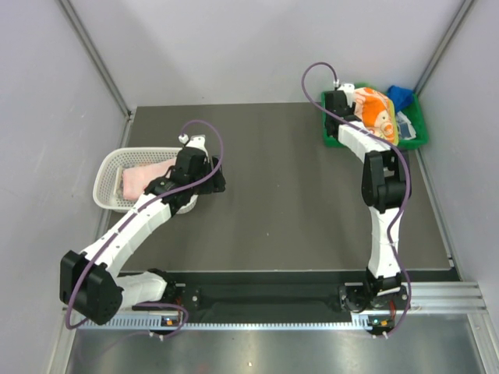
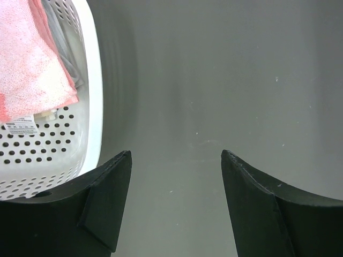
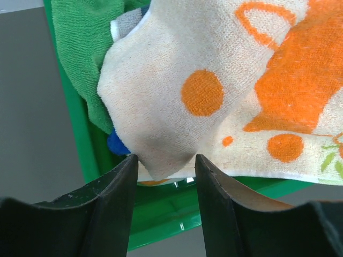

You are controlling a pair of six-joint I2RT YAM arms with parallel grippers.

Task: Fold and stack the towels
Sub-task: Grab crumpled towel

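My right gripper is almost where it should be. It needs to shift just slightly toward the middle of the orange-patterned towel.
An orange-patterned towel lies bunched on top of the pile in the green tray. In the right wrist view one corner of this orange-patterned towel hangs down between the tips of my right gripper. The jaws stand open around the corner, with a gap on the right side. A blue towel and a green cloth lie under it. A pink towel lies folded in the white basket. My left gripper is open and empty over bare table, just right of the basket.
The green tray's front wall lies directly below the right fingers. The white perforated basket rim runs close along the left finger. Grey walls enclose the dark table on three sides.
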